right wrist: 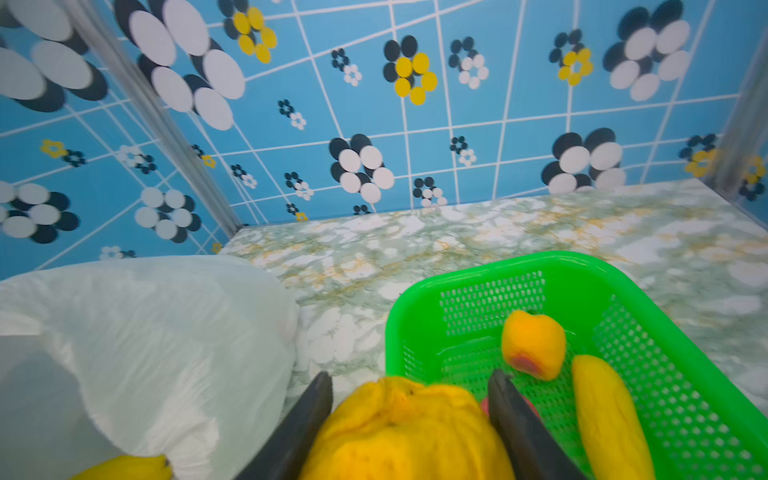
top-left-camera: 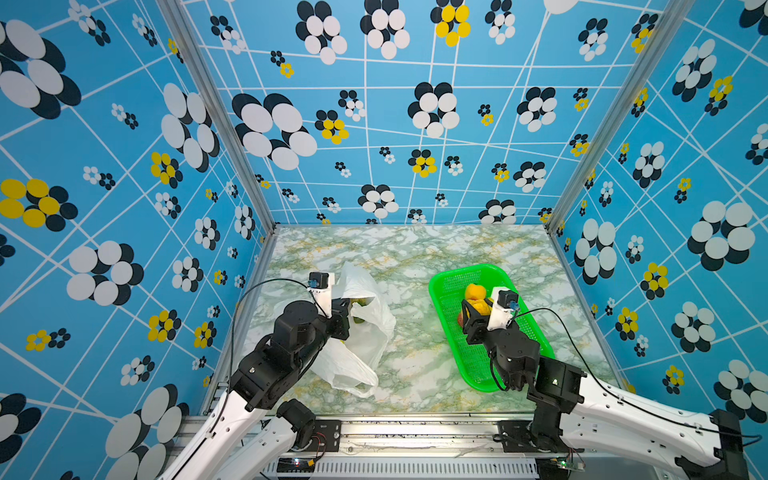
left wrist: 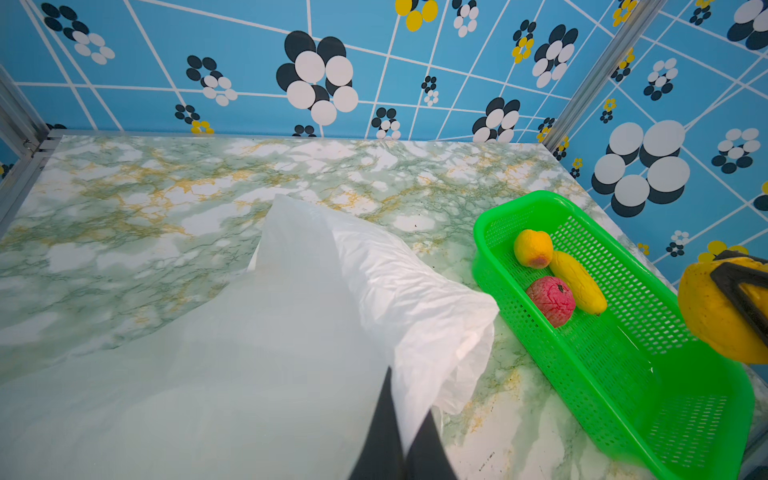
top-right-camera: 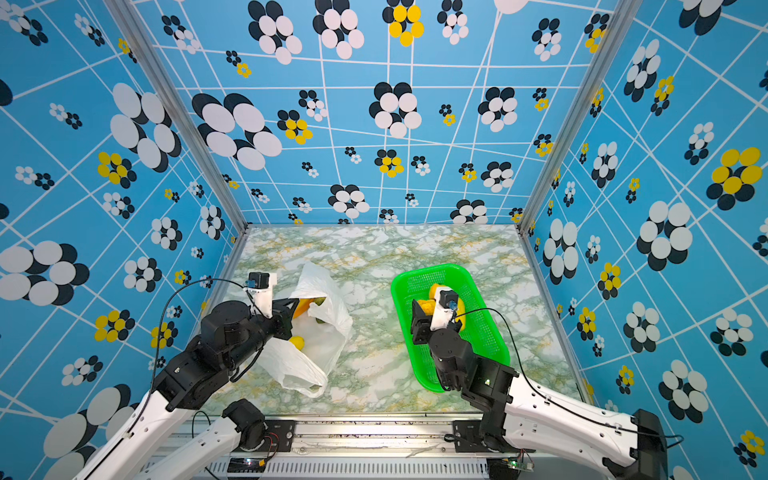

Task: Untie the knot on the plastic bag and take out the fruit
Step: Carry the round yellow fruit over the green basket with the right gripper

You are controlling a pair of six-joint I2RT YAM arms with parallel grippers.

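The near part of the basket is empty, so my right gripper needs to move down next with a tilt to the basket's bottom [top-left-camera: 475, 353] beside the red fruit and release the large yellow one.
The white plastic bag [top-left-camera: 368, 332] [top-right-camera: 322, 332] lies on the left of the marble table, its mouth lifted open. My left gripper [top-left-camera: 345, 313] [left wrist: 409, 395] is shut on the bag's thin edge [left wrist: 415, 374]. Inside the bag show a yellow fruit [top-right-camera: 297, 341], an orange one [top-right-camera: 303, 308] and a green one [top-left-camera: 359, 320]. My right gripper [top-left-camera: 478, 309] [right wrist: 411, 376] is shut on a large yellow fruit [right wrist: 407, 432] [left wrist: 715, 316] above the green basket [top-left-camera: 457, 272] [right wrist: 540, 257]. The knot is not in view.
In the basket [left wrist: 540, 197] lie an orange-yellow round fruit [left wrist: 532, 248], a long yellow one [left wrist: 577, 282] and a red one [left wrist: 551, 301]. Blue patterned walls with metal posts [top-left-camera: 232, 124] close in three sides; a metal rail [top-left-camera: 415, 428] runs along the front.
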